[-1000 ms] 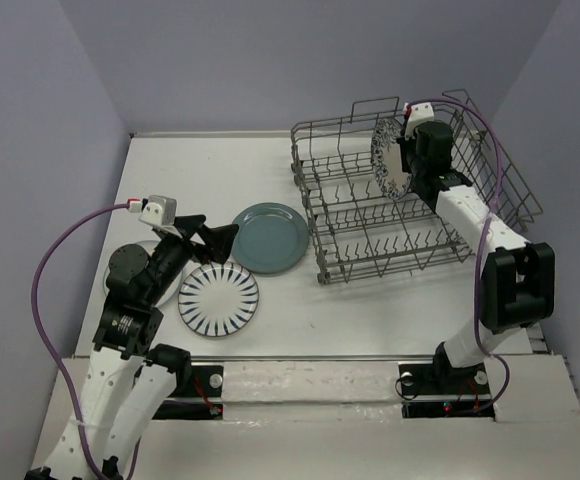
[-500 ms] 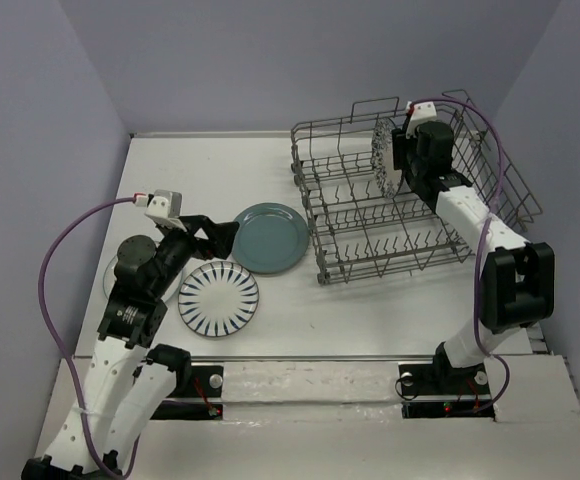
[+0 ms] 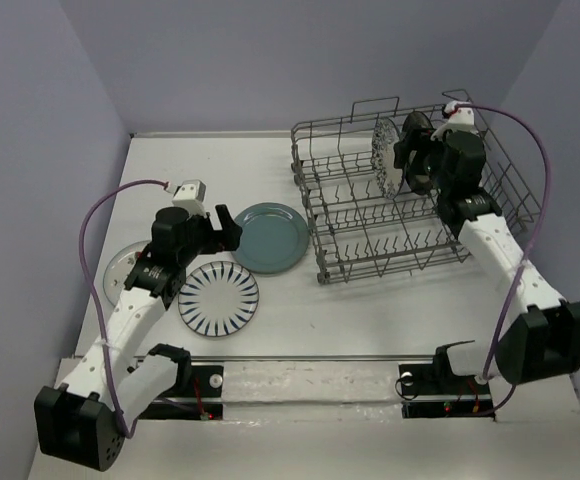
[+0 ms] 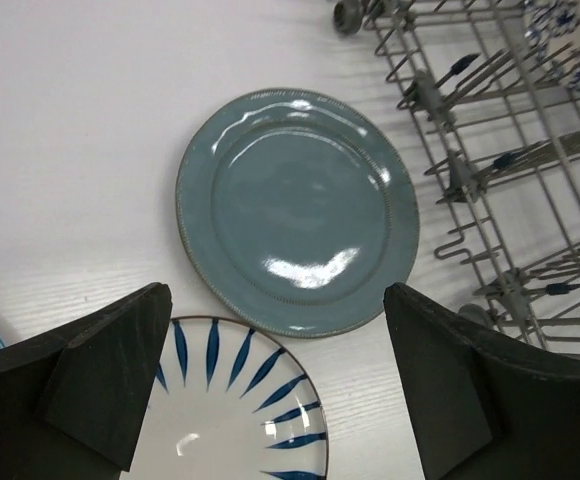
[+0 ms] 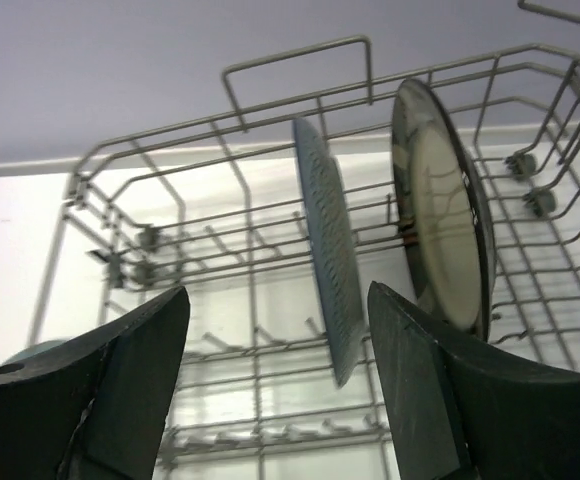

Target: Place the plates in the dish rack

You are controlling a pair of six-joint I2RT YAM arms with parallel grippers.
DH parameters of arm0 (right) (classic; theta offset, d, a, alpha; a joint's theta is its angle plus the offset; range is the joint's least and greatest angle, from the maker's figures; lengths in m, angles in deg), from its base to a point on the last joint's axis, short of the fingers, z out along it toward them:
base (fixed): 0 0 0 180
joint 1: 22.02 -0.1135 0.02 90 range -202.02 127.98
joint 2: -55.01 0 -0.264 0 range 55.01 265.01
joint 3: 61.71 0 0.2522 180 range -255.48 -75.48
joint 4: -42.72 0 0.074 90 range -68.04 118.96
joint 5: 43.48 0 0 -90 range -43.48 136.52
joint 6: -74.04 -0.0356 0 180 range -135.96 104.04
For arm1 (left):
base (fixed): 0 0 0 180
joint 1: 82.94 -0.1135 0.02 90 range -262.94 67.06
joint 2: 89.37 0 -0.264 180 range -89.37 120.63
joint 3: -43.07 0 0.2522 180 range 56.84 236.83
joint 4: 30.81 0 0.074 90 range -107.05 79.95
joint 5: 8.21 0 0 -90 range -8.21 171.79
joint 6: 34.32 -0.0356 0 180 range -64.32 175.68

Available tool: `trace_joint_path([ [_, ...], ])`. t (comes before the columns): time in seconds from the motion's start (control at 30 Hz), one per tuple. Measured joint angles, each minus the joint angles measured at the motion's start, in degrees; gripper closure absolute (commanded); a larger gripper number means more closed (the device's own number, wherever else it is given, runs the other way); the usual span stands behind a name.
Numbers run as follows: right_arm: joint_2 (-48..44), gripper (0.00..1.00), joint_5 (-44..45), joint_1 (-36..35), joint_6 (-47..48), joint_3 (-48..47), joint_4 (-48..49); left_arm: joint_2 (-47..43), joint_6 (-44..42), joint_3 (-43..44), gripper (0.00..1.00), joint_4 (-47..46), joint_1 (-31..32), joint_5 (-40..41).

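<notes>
My left gripper should go down and tilt onto the plate's rim (image 3: 235,249) opposite the rack, because the rack (image 3: 400,215) is close to one side of the teal plate.
The dish rack (image 3: 400,215) stands at the right. A blue-floral plate (image 3: 383,157) stands on edge between its tines, and a dark-rimmed tan plate (image 5: 440,215) stands upright just to the right of it. My right gripper (image 3: 413,165) is open beside them, holding nothing; in the right wrist view the floral plate (image 5: 328,265) is beyond its fingers. The teal plate (image 3: 270,237) and the striped plate (image 3: 219,299) lie flat on the table. My left gripper (image 3: 227,228) hovers open over the gap between them. A white plate (image 3: 122,268) is partly hidden under the left arm.
The rack's raised handles and tall wire walls (image 5: 253,300) surround the right gripper. The rack's near corner (image 4: 510,150) sits just right of the teal plate (image 4: 295,210). Purple cables loop off both wrists.
The right gripper has opened off the blue-floral plate and drawn back to the right, leaving the plate standing in the rack. The left arm has swung forward toward the teal plate.
</notes>
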Motion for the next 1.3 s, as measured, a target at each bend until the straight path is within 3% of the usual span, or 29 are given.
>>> trace_joint_path([
  [0.23, -20.3, 0.28, -8.8, -0.5, -12.2, 17.1, 3.5, 13.2, 0.1, 4.0, 0.04, 1.6, -0.4, -0.2],
  [0.4, -27.7, 0.3, -14.0, -1.3, -17.2, 27.5, 5.9, 26.2, 0.4, 9.0, 0.15, 1.0, -2.5, -3.9],
  [0.7, -29.7, 0.31, -20.2, -1.3, -19.9, 32.1, 8.2, 46.9, 1.2, 15.1, 0.32, 0.3, -11.5, -12.5],
  [0.97, -28.3, 0.31, -22.2, -1.3, -20.9, 32.9, 10.5, 52.4, 1.4, 17.7, 0.48, -0.4, -13.4, -18.9],
  [1.3, -27.0, 0.31, -22.5, -1.3, -21.0, 33.0, 10.8, 57.2, 1.7, 19.7, 0.52, -3.7, -14.8, -27.9],
])
